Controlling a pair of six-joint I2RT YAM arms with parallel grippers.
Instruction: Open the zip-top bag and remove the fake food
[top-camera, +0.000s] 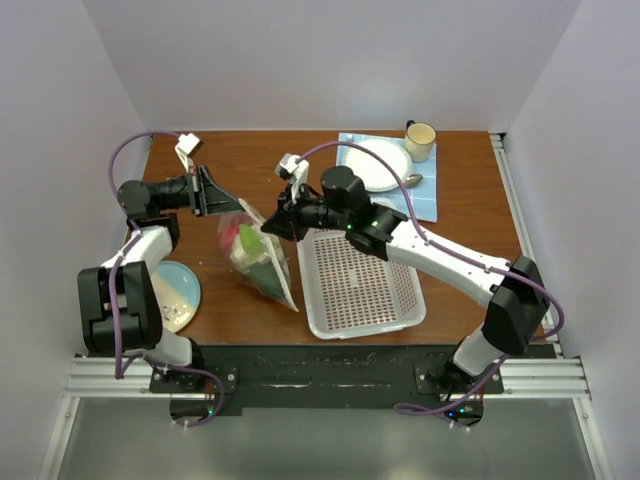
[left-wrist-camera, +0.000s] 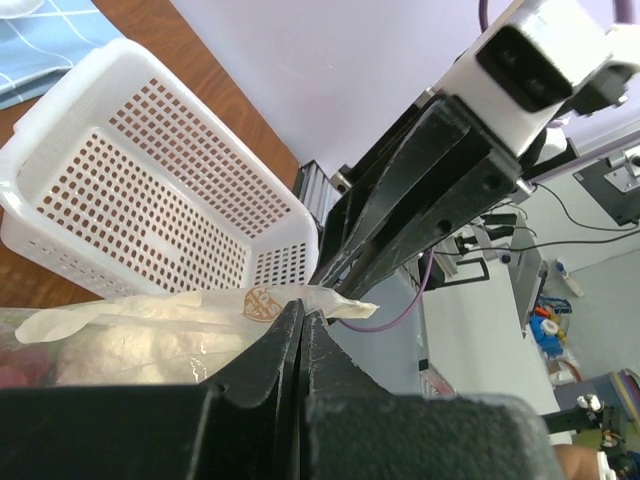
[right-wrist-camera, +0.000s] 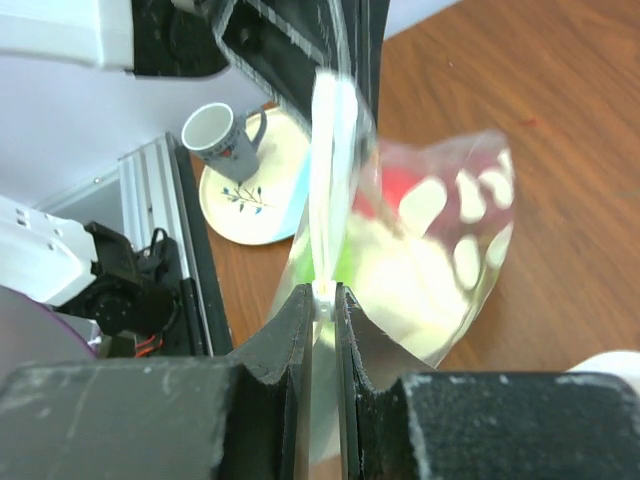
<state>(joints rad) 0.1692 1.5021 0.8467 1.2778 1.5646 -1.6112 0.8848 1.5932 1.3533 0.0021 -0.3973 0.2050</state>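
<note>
My right gripper moves back to the near end of the zip strip (top-camera: 294, 305) next and releases, since the clamped slider still sits toward the strip's far end.
The zip-top bag (top-camera: 262, 258) hangs upright between my two grippers, just left of the basket. Red, green and cream fake food (top-camera: 245, 248) shows through it. My left gripper (top-camera: 236, 207) is shut on the bag's top edge at its far end; in the left wrist view the jaws (left-wrist-camera: 300, 312) pinch the pale strip of the bag (left-wrist-camera: 140, 325). My right gripper (top-camera: 270, 228) is shut on the bag's zip strip; in the right wrist view its jaws (right-wrist-camera: 322, 295) clamp a small white slider, with the dotted bag (right-wrist-camera: 440, 250) and a red piece (right-wrist-camera: 400, 185) beyond.
A white perforated basket (top-camera: 400, 310) sits right of the bag, also in the left wrist view (left-wrist-camera: 60, 110). A white plate (top-camera: 392, 178) and cup (top-camera: 420, 135) stand on a blue cloth at the back right. A pale plate (top-camera: 188, 280) lies front left; the right wrist view shows a cup (right-wrist-camera: 215, 135) on it.
</note>
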